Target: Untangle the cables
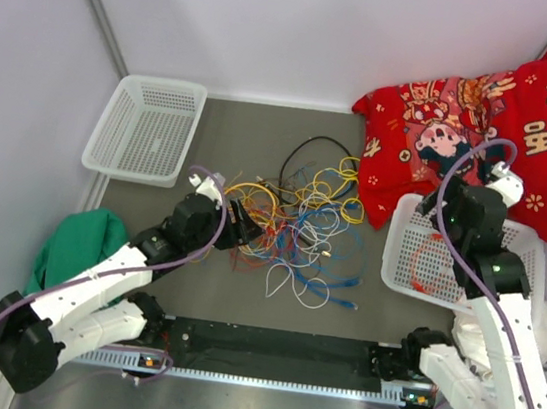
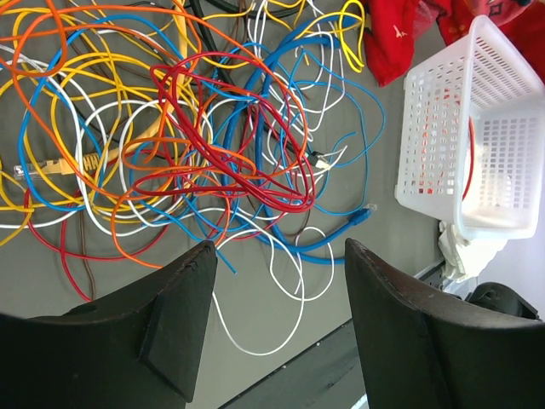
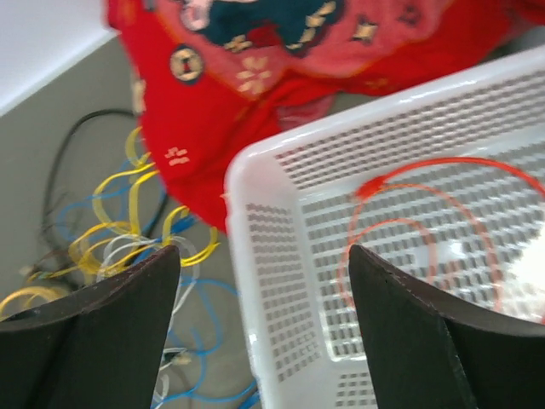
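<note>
The thin orange cable by the red loops lies across other cables. I will swing my right gripper away from the basket and lower it onto that cable next.
The cables point(image 1: 302, 218) lie in a tangled heap of yellow, orange, red, blue, white and black loops in the middle of the grey table. My left gripper point(image 1: 250, 230) is at the heap's left edge, open and holding nothing. From the left wrist, the cables point(image 2: 213, 128) spread beyond the left gripper point(image 2: 279, 247), with a white loop point(image 2: 255, 354) on the table between the fingers. My right gripper point(image 1: 434, 214) hangs open over the right basket's left rim. An orange cable point(image 3: 426, 230) lies coiled inside that basket, free of the right gripper point(image 3: 264, 251).
The right white basket point(image 1: 404, 247) stands beside the heap, with a red patterned cloth point(image 1: 486, 122) behind it. Another white basket point(image 1: 147, 127) sits at the back left. A green cloth point(image 1: 77, 244) lies by the left arm. A black rail point(image 1: 275, 346) runs along the near edge.
</note>
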Tool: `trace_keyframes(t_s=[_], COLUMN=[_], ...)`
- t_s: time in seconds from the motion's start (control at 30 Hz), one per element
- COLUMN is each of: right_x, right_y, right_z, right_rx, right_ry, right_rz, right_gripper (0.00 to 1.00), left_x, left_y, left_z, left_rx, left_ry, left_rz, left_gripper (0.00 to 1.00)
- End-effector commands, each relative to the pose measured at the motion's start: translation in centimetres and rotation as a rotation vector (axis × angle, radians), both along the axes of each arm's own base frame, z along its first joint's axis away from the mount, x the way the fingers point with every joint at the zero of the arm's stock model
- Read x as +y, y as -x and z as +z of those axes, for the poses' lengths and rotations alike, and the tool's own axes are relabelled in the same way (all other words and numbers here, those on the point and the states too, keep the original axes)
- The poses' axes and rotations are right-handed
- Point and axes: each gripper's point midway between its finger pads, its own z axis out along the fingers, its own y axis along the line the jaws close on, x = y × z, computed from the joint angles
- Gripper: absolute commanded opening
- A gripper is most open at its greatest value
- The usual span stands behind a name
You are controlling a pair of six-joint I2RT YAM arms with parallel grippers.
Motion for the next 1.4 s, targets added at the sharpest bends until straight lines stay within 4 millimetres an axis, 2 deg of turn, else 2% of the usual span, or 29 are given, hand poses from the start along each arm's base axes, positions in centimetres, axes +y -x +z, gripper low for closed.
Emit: trace_keyframes(t_s=[0.0, 0.03, 0.07, 0.1, 0.13, 0.17, 0.23, 0.27, 0.3, 0.37, 0.4, 0.5, 0.53, 0.6, 0.63, 0.73, 0.77, 0.9, 0.97, 1.0, 1.07, 1.1, 1.17, 1.2, 1.27, 1.3, 1.33, 1.37], right_x=[6.5, 9.6, 11.4, 12.9, 15.3, 18.3, 21.9, 24.1, 25.2, 27.6, 29.0, 31.9, 32.8, 34.3, 35.1, 36.3, 36.6, 37.4, 37.7, 37.7, 37.7, 37.4, 37.3, 37.0, 36.2, 35.4, 35.0, 34.1], right_y=[-2.3, -2.0, -2.7, -2.9, -2.8, -2.6, -2.2, -1.3, -1.7, -1.8, -1.5, -1.9, -1.9, -2.3, -2.1, -2.3, -2.4, -2.5, -2.5, -2.5, -2.8, -2.9, -2.8, -2.0, -1.1, -0.2, 0.2, 0.9], right_z=[2.7, 2.7, 1.3, 1.1, 0.5, -1.8, -3.1, -3.8, -5.1, -5.5, -6.5, -6.9, -8.5, -8.7, -9.6, -10.7, -12.2, -15.0, -15.5, -15.6, -14.5, -12.8, -9.4, -5.0, -1.1, 3.9, 5.8, 8.6], right_rx=[-0.118, -0.111, -0.058, -0.045, -0.014, 0.064, 0.117, 0.139, 0.17, 0.148, 0.165, 0.16, 0.204, 0.194, 0.216, 0.25, 0.291, 0.36, 0.374, 0.376, 0.334, 0.293, 0.217, 0.112, 0.028, -0.085, -0.123, -0.163], right_ry=[-0.136, -0.164, -0.166, -0.143, -0.15, -0.139, -0.114, -0.092, -0.065, -0.068, -0.066, -0.098, -0.104, -0.109, -0.118, -0.131, -0.132, -0.148, -0.159, -0.163, -0.166, -0.171, -0.205, -0.235, -0.238, -0.235, -0.222, -0.189], right_rz=[0.296, 0.43, 0.492, 0.56, 0.658, 0.753, 0.899, 0.961, 0.983, 1.04, 1.072, 1.132, 1.152, 1.177, 1.2, 1.216, 1.214, 1.22, 1.23, 1.226, 1.217, 1.205, 1.19, 1.208, 1.198, 1.197, 1.194, 1.198], right_gripper=[0.81, 0.81, 0.82, 0.82, 0.82, 0.82, 0.81, 0.81, 0.81, 0.81, 0.81, 0.81, 0.81, 0.81, 0.81, 0.8, 0.8, 0.77, 0.67, 0.47, 0.24, 0.04, 0.0, 0.0, 0.0, 0.0, 0.0, 0.0], left_x=[0.0, 0.1, 0.4, 0.7, 0.9, 1.1, 2.2, 2.5, 3.1, 4.0, 4.5, 5.4, 5.7, 6.1, 6.3, 6.7, 6.8, 6.8, 6.7, 6.7, 6.7, 6.8, 6.9, 7.1, 7.4, 7.5, 7.5, 7.6], left_y=[-0.8, -0.8, -1.0, -1.3, -1.5, -1.2, -1.9, -1.8, -1.6, -1.6, -1.3, -1.0, -0.9, -0.7, -0.5, -0.4, -0.3, -0.4, -0.4, -0.5, -0.5, -0.5, -0.5, -0.6, -0.8, -0.9, -1.0, -1.1], left_z=[1.3, 1.3, 1.3, 1.7, 1.8, 1.5, 1.8, 1.7, 1.4, 1.7, 1.5, 2.0, 2.4, 2.5, 2.8, 2.8, 2.6, 2.2, 2.3, 2.3, 2.5, 2.6, 2.8, 3.2, 3.8, 4.7, 5.3, 5.7], left_rx=[-0.049, -0.049, -0.051, -0.067, -0.067, -0.054, -0.062, -0.056, -0.034, -0.04, -0.031, -0.052, -0.069, -0.078, -0.088, -0.093, -0.088, -0.077, -0.076, -0.075, -0.077, -0.081, -0.092, -0.109, -0.135, -0.171, -0.195, -0.216], left_ry=[-0.015, -0.023, -0.038, -0.055, -0.068, -0.085, -0.128, -0.143, -0.173, -0.196, -0.21, -0.206, -0.194, -0.189, -0.182, -0.184, -0.19, -0.207, -0.208, -0.212, -0.212, -0.21, -0.208, -0.202, -0.196, -0.176, -0.163, -0.153], left_rz=[0.007, 0.009, 0.019, 0.032, 0.04, 0.035, 0.094, 0.103, 0.119, 0.152, 0.162, 0.197, 0.208, 0.224, 0.228, 0.243, 0.243, 0.24, 0.235, 0.235, 0.238, 0.241, 0.248, 0.254, 0.274, 0.28, 0.282, 0.285], left_gripper=[0.66, 0.67, 0.67, 0.67, 0.67, 0.67, 0.67, 0.67, 0.67, 0.67, 0.67, 0.67, 0.67, 0.67, 0.67, 0.67, 0.67, 0.67, 0.67, 0.67, 0.67, 0.67, 0.66, 0.66, 0.66, 0.66, 0.66, 0.66])
